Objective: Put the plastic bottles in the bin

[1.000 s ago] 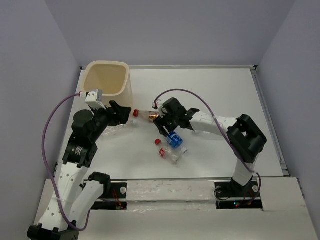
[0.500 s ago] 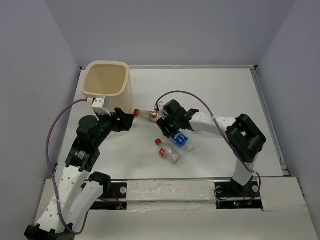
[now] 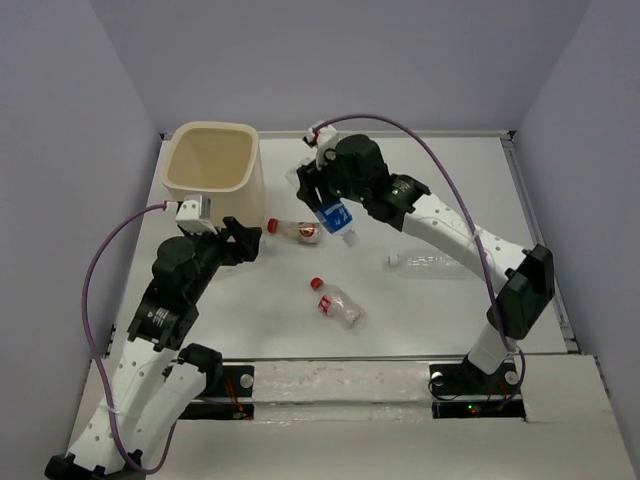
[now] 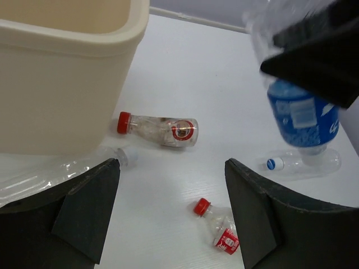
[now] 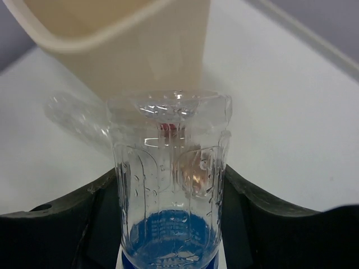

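I should move the bottle in my right gripper up across the bin's rim next and release it inside, because the bin's opening [image 3: 214,158] [image 5: 84,15] is to the left in the top view.
My right gripper [image 3: 325,200] is shut on the blue-label bottle [image 3: 334,218] and holds it in the air, cap down, to the right of the cream bin [image 3: 212,160]. The right wrist view shows the bottle [image 5: 171,185] between the fingers, with the bin [image 5: 123,50] beyond. My left gripper [image 3: 250,240] is open and empty, raised well above the table beside the bin's front. A red-capped bottle with a brown patch [image 3: 295,231] lies just right of it. A red-capped, red-labelled bottle [image 4: 220,230] lies between my left fingers' line of sight.
A clear bottle [image 3: 430,263] lies at the right of the table; its cap looks blue in the left wrist view [image 4: 275,163]. A crushed clear bottle [image 4: 56,171] lies against the bin's base. A raised rim edges the table's back and right.
My right gripper has lifted the blue-label bottle off the table and carried it back and left, towards the bin. My left gripper has barely moved.
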`<state>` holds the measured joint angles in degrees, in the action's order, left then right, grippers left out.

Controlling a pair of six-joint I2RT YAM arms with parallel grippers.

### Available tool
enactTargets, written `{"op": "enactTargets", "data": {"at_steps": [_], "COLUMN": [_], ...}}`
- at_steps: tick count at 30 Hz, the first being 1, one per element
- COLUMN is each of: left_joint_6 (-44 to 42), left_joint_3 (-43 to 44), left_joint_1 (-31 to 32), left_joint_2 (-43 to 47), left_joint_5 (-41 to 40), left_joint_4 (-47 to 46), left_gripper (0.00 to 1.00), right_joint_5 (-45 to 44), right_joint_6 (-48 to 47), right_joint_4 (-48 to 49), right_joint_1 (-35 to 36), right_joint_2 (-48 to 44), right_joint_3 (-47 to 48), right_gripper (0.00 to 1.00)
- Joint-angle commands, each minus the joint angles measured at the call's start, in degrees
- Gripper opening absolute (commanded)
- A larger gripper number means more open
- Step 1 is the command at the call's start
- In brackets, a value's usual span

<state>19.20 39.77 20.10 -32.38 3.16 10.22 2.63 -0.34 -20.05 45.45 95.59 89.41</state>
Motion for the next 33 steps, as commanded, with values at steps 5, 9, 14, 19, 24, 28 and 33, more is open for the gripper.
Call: {"op": "enactTargets", "data": {"at_steps": [5,9,14,19,24,28,33], "left_joint_6": [17.1,25.1,32.3,36.3,38.0,40.3,45.0], "left_joint_3": [1.5,-2.1,-8.1,-16.8,-18.8,-19.0,-18.1], "left_joint_1": [0.3,0.3,0.3,0.3,0.3,0.3,0.3], "left_joint_2": [0.0,1.1,0.1,1.1,2.9,3.3,1.2], "left_joint_5": [-24.0,-24.0,-17.1,-14.5,-18.1,-20.6,-26.6], "left_joint_4": [9.7,10.3,6.6,0.6,1.0,3.8,8.0], "left_gripper": [0.82,0.86,0.86,0.91,0.99,0.99,0.99], "right_joint_5": [7.9,10.1,10.5,2.4,0.2,5.0,12.4], "right_joint_6": [8.1,10.9,17.5,17.9,18.9,16.7,9.8], "right_joint_4": [20.8,30.2,52.6,59.0,61.6,55.9,47.3], "right_joint_1": [0.2,0.2,0.2,0.7,0.7,1.2,2.4], "right_joint_2": [14.3,22.5,30.5,47.3,49.9,49.3,42.2], "right_joint_3": [29.9,42.3,46.0,66.7,60.6,59.4,54.2], "right_gripper": [0.38,0.38,0.36,0.35,0.34,0.64,0.95]}}
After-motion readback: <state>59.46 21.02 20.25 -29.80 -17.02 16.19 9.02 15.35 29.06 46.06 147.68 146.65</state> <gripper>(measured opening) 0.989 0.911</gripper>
